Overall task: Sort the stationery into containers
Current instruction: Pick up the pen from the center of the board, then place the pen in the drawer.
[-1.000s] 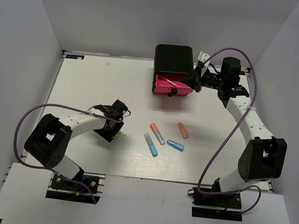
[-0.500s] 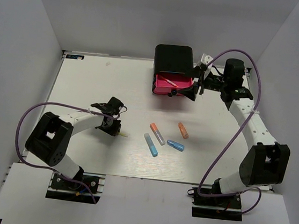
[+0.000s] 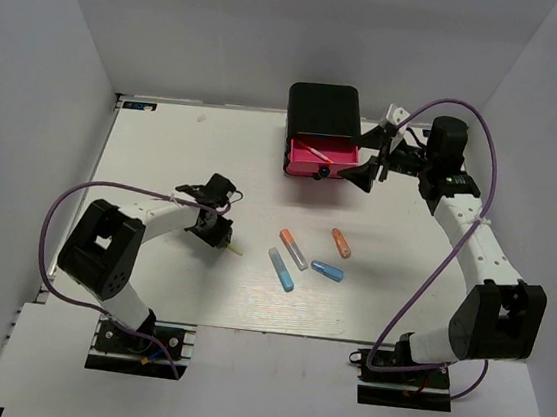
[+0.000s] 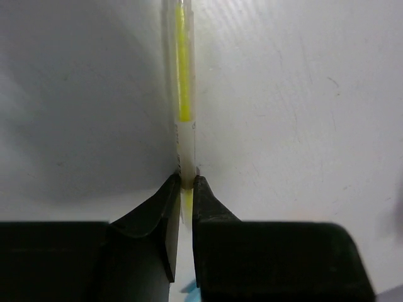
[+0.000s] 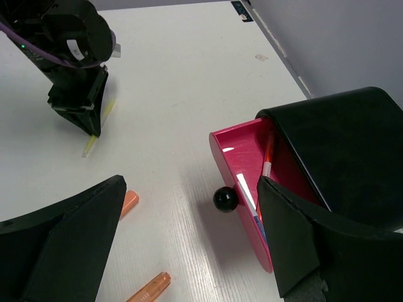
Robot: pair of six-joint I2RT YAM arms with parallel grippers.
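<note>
My left gripper should lift the yellow pen over the pink drawer (image 3: 323,155) and release it, because the drawer is open, outward of my left gripper and to its right in the top view.
My left gripper (image 4: 186,182) is shut on a thin yellow pen (image 4: 183,94) that lies on the white table; in the top view the left gripper (image 3: 218,230) is left of centre, the yellow pen's tip (image 3: 238,250) poking out. My right gripper (image 5: 189,185) is open, just off the black knob (image 5: 225,199) of the pulled-out pink drawer (image 5: 233,157). An orange-red pen (image 5: 269,148) lies in that drawer. The black case (image 3: 323,110) stands at the back. Four chunky markers lie mid-table: orange-grey (image 3: 293,248), light blue (image 3: 281,268), blue (image 3: 327,270), orange (image 3: 341,242).
White walls close the table (image 3: 164,155) in at the back and both sides. Purple cables loop off both arms. My right arm (image 3: 476,241) runs along the right edge, and the right gripper (image 3: 372,164) hangs beside the drawer's right front corner.
My left gripper has shut on the yellow pen and shifted slightly right. My right gripper has opened and drawn back to the right, away from the drawer.
</note>
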